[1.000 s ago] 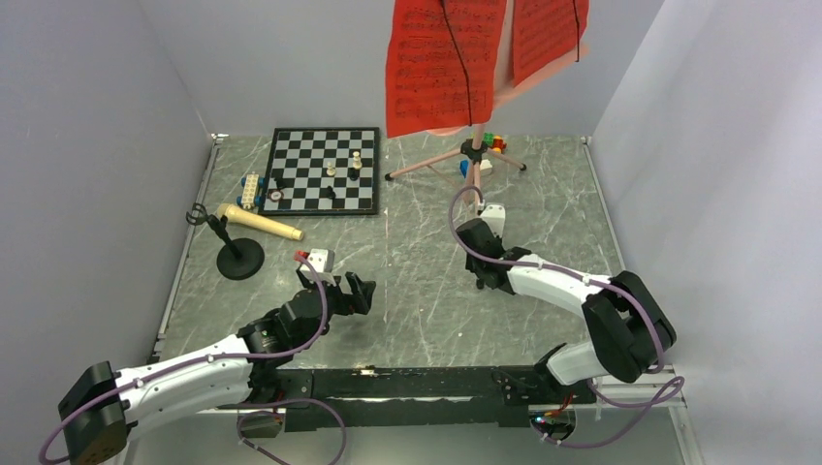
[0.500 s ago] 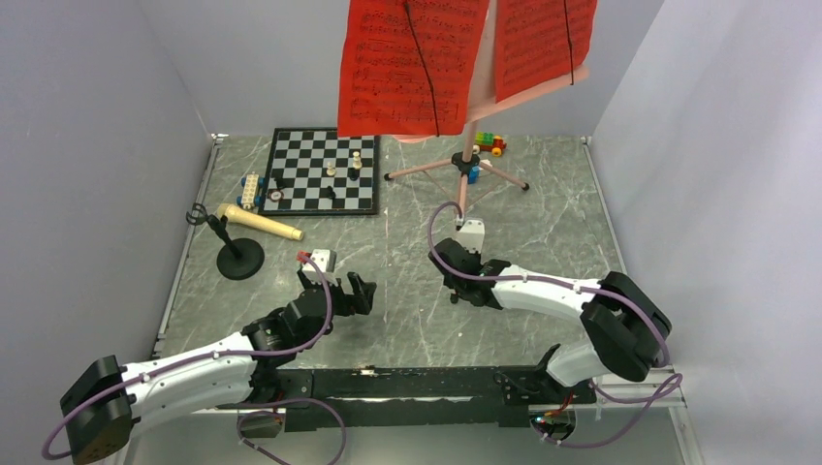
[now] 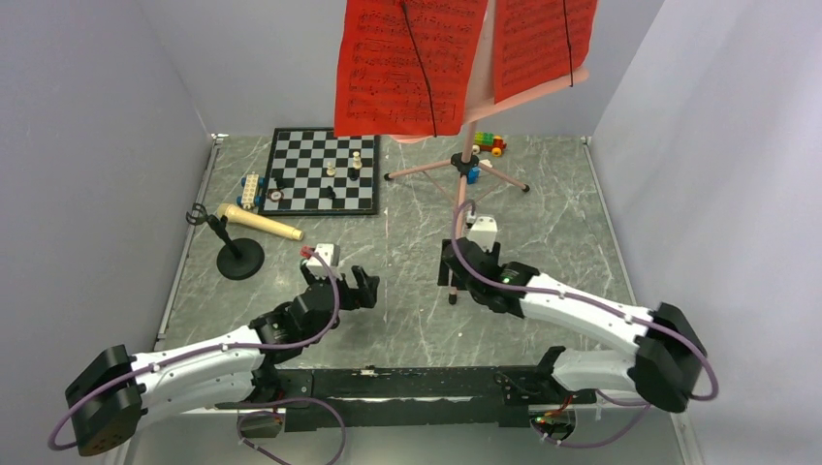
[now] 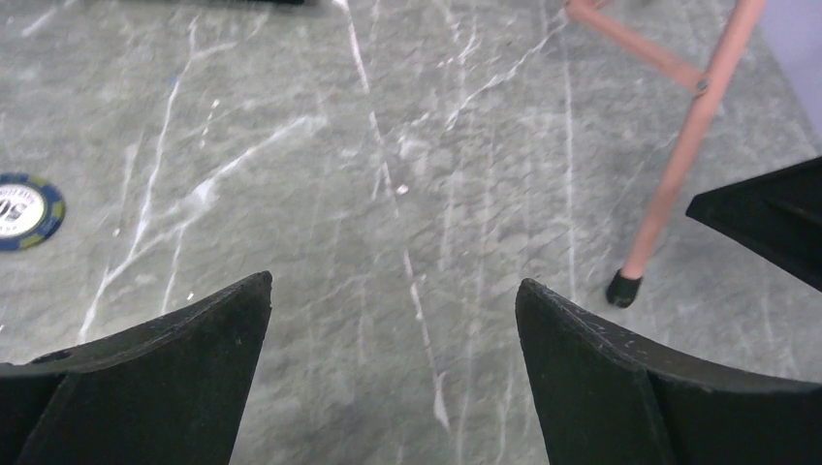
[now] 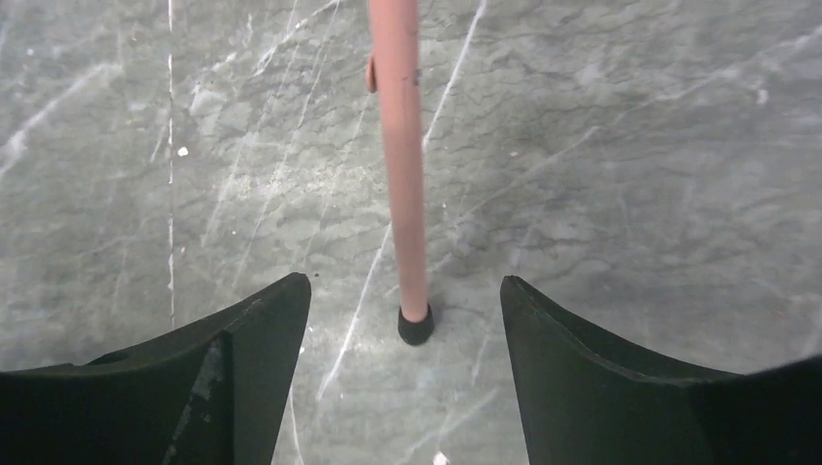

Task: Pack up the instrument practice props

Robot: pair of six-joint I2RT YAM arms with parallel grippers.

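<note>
Next, my left gripper will move across onto the tripod's near leg (image 5: 402,174) above its foot cap, since that leg stands to the gripper's right in the top view.
The pink tripod music stand (image 3: 419,171) stands at the back middle, with the red sheet-music pages (image 3: 407,63) on its desk. Its near leg (image 5: 402,174) ends in a black foot cap (image 5: 415,326) on the table. My right gripper (image 5: 405,291) is open; the foot sits between the fingertips with gaps on both sides. At the left lies the cream microphone (image 3: 260,224), behind its black round-base stand (image 3: 240,260). My left gripper (image 4: 393,291) hangs open over bare table, left of that leg (image 4: 679,174).
A black-and-white chessboard (image 3: 325,170) with pieces lies at the back left, a toy brick piece (image 3: 252,189) beside it. Coloured bricks (image 3: 491,142) sit behind the tripod. A blue chip (image 4: 24,208) lies on the marble. Grey walls close three sides.
The music stand slid left and nearer with my right gripper shut on its near leg. That gripper has now opened and let the leg go. The left arm edged forward.
</note>
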